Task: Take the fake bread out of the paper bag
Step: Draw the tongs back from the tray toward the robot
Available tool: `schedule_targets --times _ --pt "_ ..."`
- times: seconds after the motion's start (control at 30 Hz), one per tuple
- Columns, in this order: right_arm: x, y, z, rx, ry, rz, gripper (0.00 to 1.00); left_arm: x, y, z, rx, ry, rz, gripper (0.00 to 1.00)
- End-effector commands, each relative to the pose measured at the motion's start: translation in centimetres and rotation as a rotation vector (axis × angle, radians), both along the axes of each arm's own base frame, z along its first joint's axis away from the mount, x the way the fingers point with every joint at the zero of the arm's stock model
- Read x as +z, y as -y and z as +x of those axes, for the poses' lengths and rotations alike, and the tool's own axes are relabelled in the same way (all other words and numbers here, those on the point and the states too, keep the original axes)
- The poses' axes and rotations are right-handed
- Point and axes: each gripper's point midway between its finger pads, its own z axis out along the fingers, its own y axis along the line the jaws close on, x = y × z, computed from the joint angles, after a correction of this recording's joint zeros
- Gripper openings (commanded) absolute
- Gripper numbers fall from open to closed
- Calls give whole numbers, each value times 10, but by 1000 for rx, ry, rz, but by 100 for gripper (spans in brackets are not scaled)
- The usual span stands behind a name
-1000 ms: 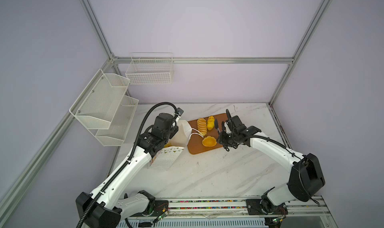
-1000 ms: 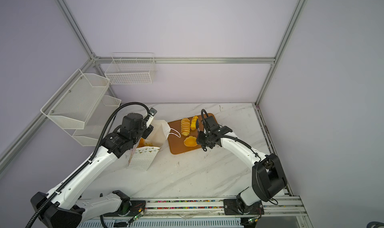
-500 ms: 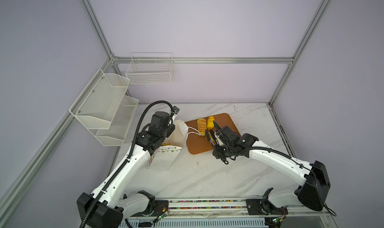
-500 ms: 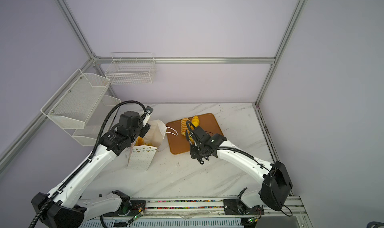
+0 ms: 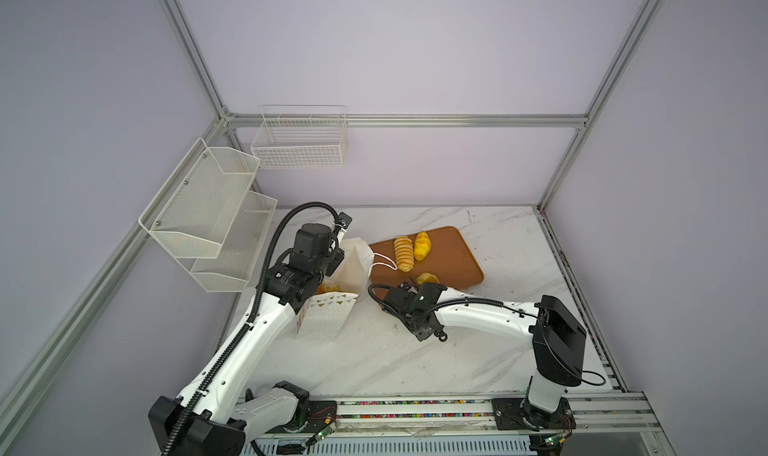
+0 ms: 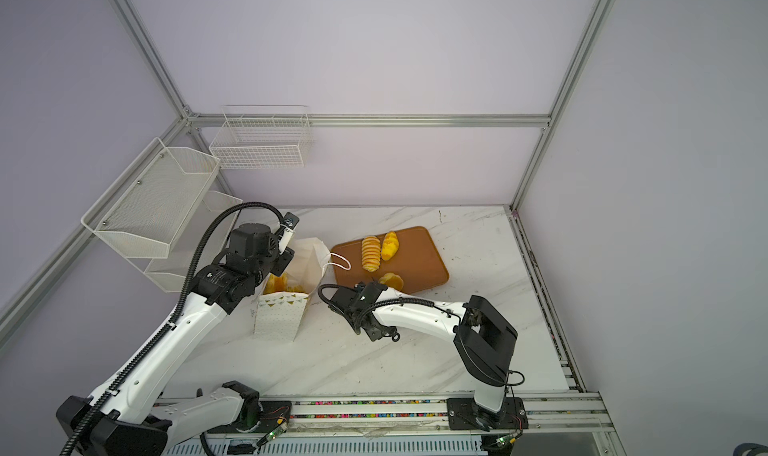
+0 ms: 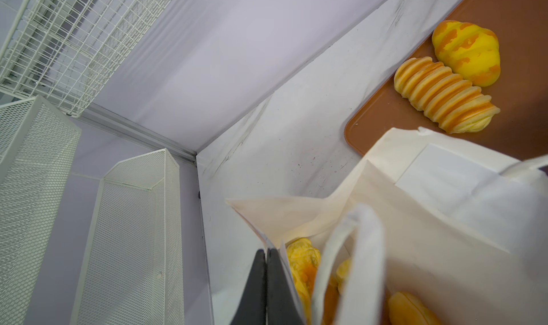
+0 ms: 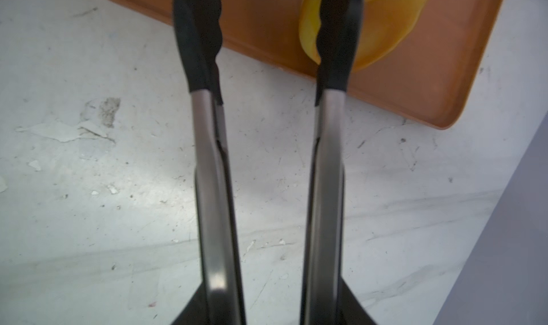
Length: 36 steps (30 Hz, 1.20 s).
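Note:
The robot will next push its right gripper outward until the open ends of the tongs are on both sides of the third piece (image 5: pixel 427 279) (image 8: pixel 391 25) and then close, because the gap between the ends is empty.
The paper bag (image 5: pixel 327 318) stands open at the left of the table, white with a triangle pattern. My left gripper (image 7: pixel 266 253) is shut on its rim. Golden fake bread (image 7: pixel 302 261) lies inside the bag, also showing from above (image 6: pixel 277 284). On the orange-brown tray (image 5: pixel 455 258) lie a ridged roll (image 5: pixel 404 253), a yellow bun (image 5: pixel 422 246) and a third piece (image 5: pixel 428 278). My right gripper (image 8: pixel 269 288) holds metal tongs (image 8: pixel 209 160), its fingers wide apart. The black tong tips stand apart with nothing between them, over the tray's near edge beside that third piece (image 8: pixel 385 27).
Two white mesh shelves (image 5: pixel 199 208) hang on the left wall and a wire basket (image 5: pixel 299 142) on the back wall. The bag's cord handle (image 5: pixel 382 262) lies over the tray's left edge. A metal rail (image 5: pixel 415 408) runs along the table's front.
My right arm with the tongs has drawn back from over the tray toward the front left, nearer the bag. The left arm has kept hold of the bag's rim and hardly moved.

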Motion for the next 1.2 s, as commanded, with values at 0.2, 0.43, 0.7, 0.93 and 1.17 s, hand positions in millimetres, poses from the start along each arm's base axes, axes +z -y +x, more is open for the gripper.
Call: schedule_targets --times 0.2,0.43,0.7,0.93,1.17 --pt "35 31 5 -71 118 -47 45 14 -5 -3 7 34 -22 0" --pt "31 28 -7 -27 64 -20 47 13 -3 0 9 28 -38 0" --pt "12 14 -12 57 27 -118 47 12 -5 -2 12 26 -40 0" --pt "-5 19 -6 33 36 -249 49 10 -5 -2 11 19 -40 0" --pt "-8 22 1 -3 73 -338 50 6 -5 -3 10 18 -41 0"
